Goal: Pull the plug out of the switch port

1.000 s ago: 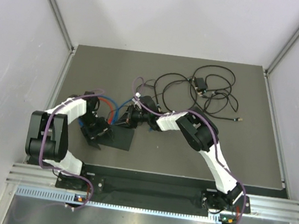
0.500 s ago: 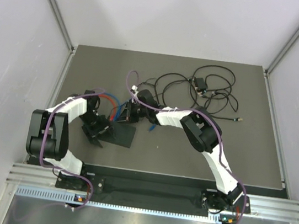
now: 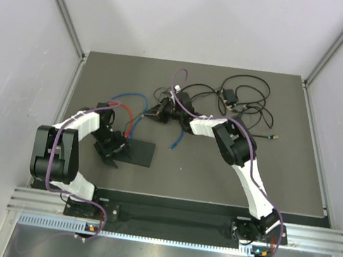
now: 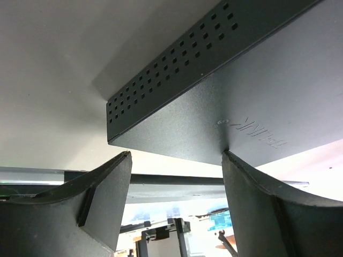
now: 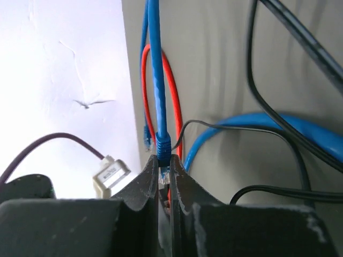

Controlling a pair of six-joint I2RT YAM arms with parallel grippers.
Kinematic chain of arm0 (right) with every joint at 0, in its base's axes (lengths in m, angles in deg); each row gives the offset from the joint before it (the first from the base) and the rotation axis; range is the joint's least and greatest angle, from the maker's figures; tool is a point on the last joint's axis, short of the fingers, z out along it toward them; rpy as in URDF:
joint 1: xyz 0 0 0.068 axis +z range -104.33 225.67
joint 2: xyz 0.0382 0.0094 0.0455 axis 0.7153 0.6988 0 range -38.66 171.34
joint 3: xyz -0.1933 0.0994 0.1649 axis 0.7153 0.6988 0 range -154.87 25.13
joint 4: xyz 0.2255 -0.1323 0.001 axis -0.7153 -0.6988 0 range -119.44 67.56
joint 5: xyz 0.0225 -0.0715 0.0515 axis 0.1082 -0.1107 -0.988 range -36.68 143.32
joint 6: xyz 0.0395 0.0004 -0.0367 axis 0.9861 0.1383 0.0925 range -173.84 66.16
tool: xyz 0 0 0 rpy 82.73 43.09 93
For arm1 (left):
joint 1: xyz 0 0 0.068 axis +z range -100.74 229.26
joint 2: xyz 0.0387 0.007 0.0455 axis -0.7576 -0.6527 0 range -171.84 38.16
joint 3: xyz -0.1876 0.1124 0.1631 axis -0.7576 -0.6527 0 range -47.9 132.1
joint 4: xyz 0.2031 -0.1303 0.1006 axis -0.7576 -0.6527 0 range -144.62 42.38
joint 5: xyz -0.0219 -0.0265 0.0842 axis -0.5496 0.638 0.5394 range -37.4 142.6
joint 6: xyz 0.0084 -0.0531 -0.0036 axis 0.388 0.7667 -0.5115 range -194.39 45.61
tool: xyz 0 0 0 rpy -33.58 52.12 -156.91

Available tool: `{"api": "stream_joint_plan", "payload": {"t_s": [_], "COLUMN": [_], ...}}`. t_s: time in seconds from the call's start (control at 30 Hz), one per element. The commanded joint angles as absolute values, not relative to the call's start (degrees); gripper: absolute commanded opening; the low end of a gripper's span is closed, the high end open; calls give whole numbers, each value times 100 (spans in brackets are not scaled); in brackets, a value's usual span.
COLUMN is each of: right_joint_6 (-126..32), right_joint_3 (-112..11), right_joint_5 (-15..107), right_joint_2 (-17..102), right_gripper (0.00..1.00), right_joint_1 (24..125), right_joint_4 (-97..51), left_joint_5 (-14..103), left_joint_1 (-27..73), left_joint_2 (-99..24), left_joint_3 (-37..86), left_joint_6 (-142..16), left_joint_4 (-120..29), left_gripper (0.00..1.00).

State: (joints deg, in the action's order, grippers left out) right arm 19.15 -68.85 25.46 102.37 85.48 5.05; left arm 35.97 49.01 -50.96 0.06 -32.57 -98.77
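The plug of the blue cable is already apart from the switch box (image 3: pixel 139 153), so my right gripper will next swing outward toward the black cable tangle and then open.
The flat black switch box (image 3: pixel 139 153) lies on the grey mat at front left; its ports cannot be made out. My left gripper (image 3: pixel 113 148) stands open at the box's left end. In the left wrist view its fingertips (image 4: pixel 124 160) rest against the box's embossed face (image 4: pixel 214 107). My right gripper (image 3: pixel 159 112) is behind and to the right of the box, apart from it. It is shut on the clear plug (image 5: pixel 164 174) of a blue cable (image 5: pixel 156 69), the blue boot (image 5: pixel 163 143) sticking out past the fingertips. That cable arcs back left (image 3: pixel 125 96).
A red cable (image 3: pixel 129 126) and a second blue cable end (image 3: pixel 174 143) lie between the box and my right gripper. A tangle of thin black cables with a small black adapter block (image 3: pixel 229 97) fills the back right. Frame walls close in both sides.
My right gripper has drawn away from the box's back edge toward the back right, carrying the blue plug with it. The blue cable now loops out behind. The left arm has held still.
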Motion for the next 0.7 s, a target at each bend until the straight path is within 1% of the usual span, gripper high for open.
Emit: {"api": "stream_joint_plan", "payload": {"t_s": [0.0, 0.07, 0.1, 0.13, 0.2, 0.23, 0.27, 0.3, 0.47, 0.5, 0.53, 0.57, 0.63, 0.67], "right_joint_6": [1115, 290, -524, -828, -1506, -1664, -1892, -1964, -2105, -2131, -2167, -2228, -2325, -2377], "right_joint_3": [-7217, -7566, -7681, -7952, -8418, -8986, -9192, -9273, -8651, -8545, -8387, -8351, -8324, -8307], "right_joint_5": [2757, 2949, 3368, 3555, 3871, 3925, 3934, 3978, 3777, 3750, 3741, 3732, 3715, 3723], "right_joint_2": [9863, 9539, 9407, 9223, 9212, 9351, 9422, 9441, 9239, 9195, 9108, 9081, 9010, 8993], "right_gripper": [0, 0, 0, 0, 0, 0, 0, 0, 0, 2, 6, 16, 20, 25], "right_joint_1": [8601, 8496, 8443, 8286, 8066, 7952, 7698, 7574, 6959, 6923, 6887, 6852, 6861, 6852], "right_joint_4": [349, -718, -1210, -1981, -2890, -3729, -3981, -4114, -3950, -3896, -3870, -3878, -3983, -4027], "left_joint_5": [5146, 5084, 5023, 4953, 4829, 4777, 4672, 4653, 4118, 4004, 3959, 3889, 3723, 3661], "left_joint_1": [4882, 4882, 4882, 4882, 4873, 4873, 4873, 4873, 4873, 4873, 4864, 4864, 4864, 4864], "left_joint_2": [-5421, -5351, -5307, -5203, -4983, -4903, -4824, -4684, -4218, -4052, -3981, -3902, -3752, -3734], "left_joint_3": [-361, -361, -361, -369, -369, -361, -378, -395, -474, -475, -483, -466, -422, -361], "left_joint_6": [-3370, -3414, -3423, -3475, -3537, -3563, -3598, -3599, -3678, -3704, -3721, -3739, -3800, -3792], "left_joint_4": [-10053, -10027, -9983, -9948, -9877, -9842, -9790, -9789, -9553, -9526, -9525, -9525, -9464, -9516], "left_gripper": [72, 72, 72, 72, 71, 71, 71, 71, 71, 72, 72, 72, 72, 72]}}
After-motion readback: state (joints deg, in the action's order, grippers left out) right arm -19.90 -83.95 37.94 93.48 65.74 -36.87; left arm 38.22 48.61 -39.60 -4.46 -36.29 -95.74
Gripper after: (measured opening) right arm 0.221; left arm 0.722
